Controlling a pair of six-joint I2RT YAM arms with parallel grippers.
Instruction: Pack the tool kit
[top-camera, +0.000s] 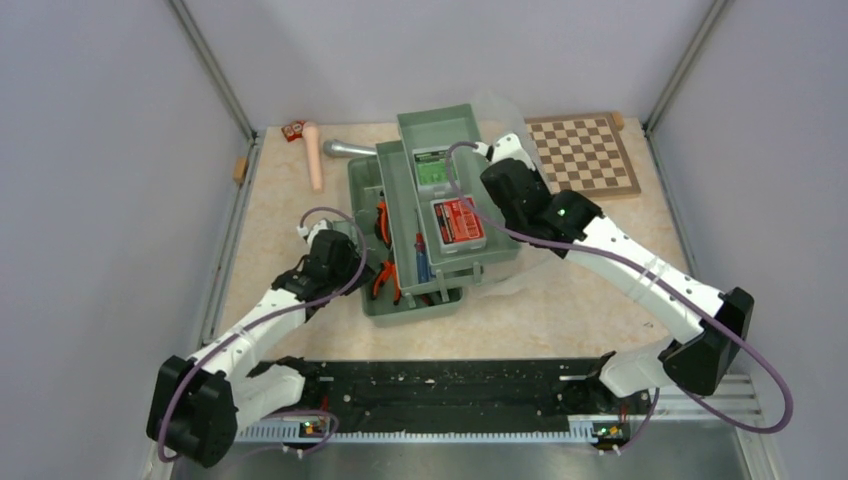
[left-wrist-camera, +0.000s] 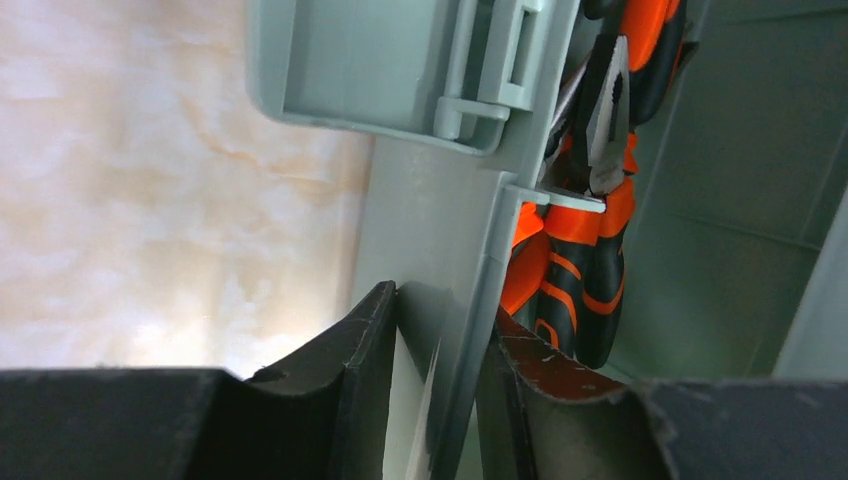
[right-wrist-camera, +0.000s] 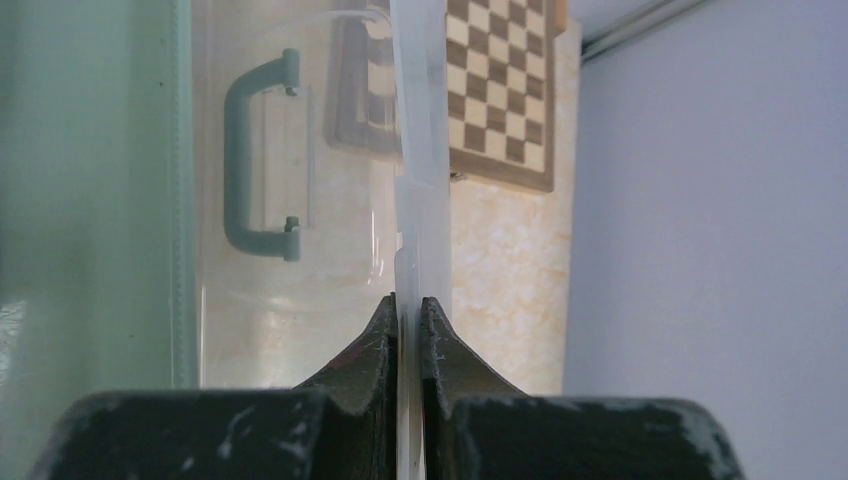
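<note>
The lid is standing open, so I will next swing its edge in my right gripper over the red box (top-camera: 457, 222) toward the tray's edge by the pliers (top-camera: 383, 222) and let go.
The sage-green toolbox (top-camera: 362, 185) stands mid-table. Its inner tray (top-camera: 445, 125) lies askew on top and holds a green box (top-camera: 433, 168) and a red box (top-camera: 457, 222). Orange-and-black pliers (top-camera: 383, 222) lie inside at the left, and a blue screwdriver (top-camera: 422, 262) lies under the tray. My left gripper (top-camera: 357, 268) is shut on the toolbox's left wall (left-wrist-camera: 420, 220), one finger outside and one inside next to the pliers (left-wrist-camera: 580, 270). My right gripper (top-camera: 497, 150) is shut on the edge of the translucent lid (right-wrist-camera: 420, 150), which hangs open at the right of the box. The lid's handle (right-wrist-camera: 245, 160) shows through it.
A wooden chessboard (top-camera: 585, 155) lies at the back right, just beyond the lid. A silver microphone (top-camera: 345, 149), a beige cylinder (top-camera: 314, 155) and a small red item (top-camera: 293, 130) lie at the back left. Grey walls close in both sides.
</note>
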